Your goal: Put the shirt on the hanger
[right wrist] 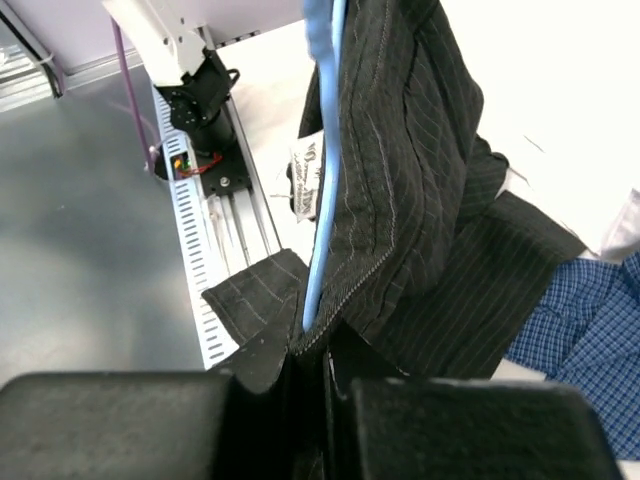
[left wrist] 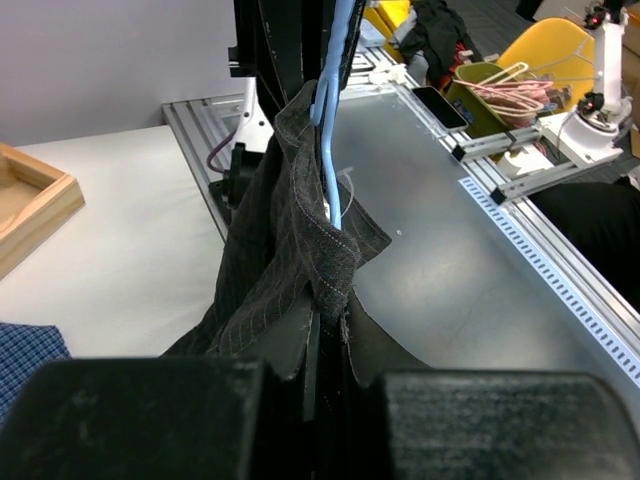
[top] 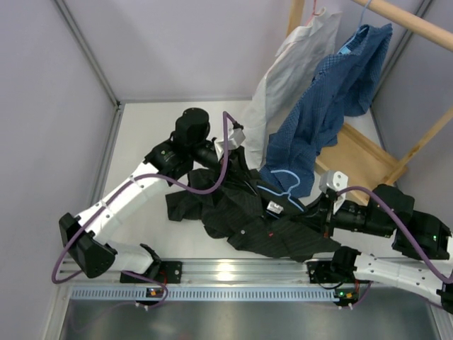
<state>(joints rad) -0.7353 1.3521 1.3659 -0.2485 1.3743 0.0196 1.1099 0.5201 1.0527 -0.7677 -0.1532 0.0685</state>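
My right gripper will next rise outward, hang the hanger's free hook on the wooden bar's bare part (top: 433,32), above and outward of it, and release the shirt.
The black shirt (top: 248,219) hangs stretched between my two grippers above the table. The light-blue hanger (top: 284,185) sits in its neck, hook sticking out by the white label (top: 274,207). My left gripper (top: 238,154) holds the left side of the neck. In the left wrist view, the left gripper (left wrist: 325,318) is shut on bunched shirt fabric (left wrist: 290,230), with the hanger wire (left wrist: 335,150) running into the jaws. My right gripper (top: 320,212) holds the near right end. In the right wrist view, the right gripper (right wrist: 318,338) is shut on a shirt seam (right wrist: 410,150) beside the hanger wire (right wrist: 322,180).
A white shirt (top: 283,78) and a blue checked shirt (top: 333,99) hang from a wooden rail (top: 403,18) at the back right, over a wooden base (top: 361,152). An aluminium rail (top: 233,273) runs along the near edge. A green bin of pink hangers (left wrist: 500,90) stands beyond it.
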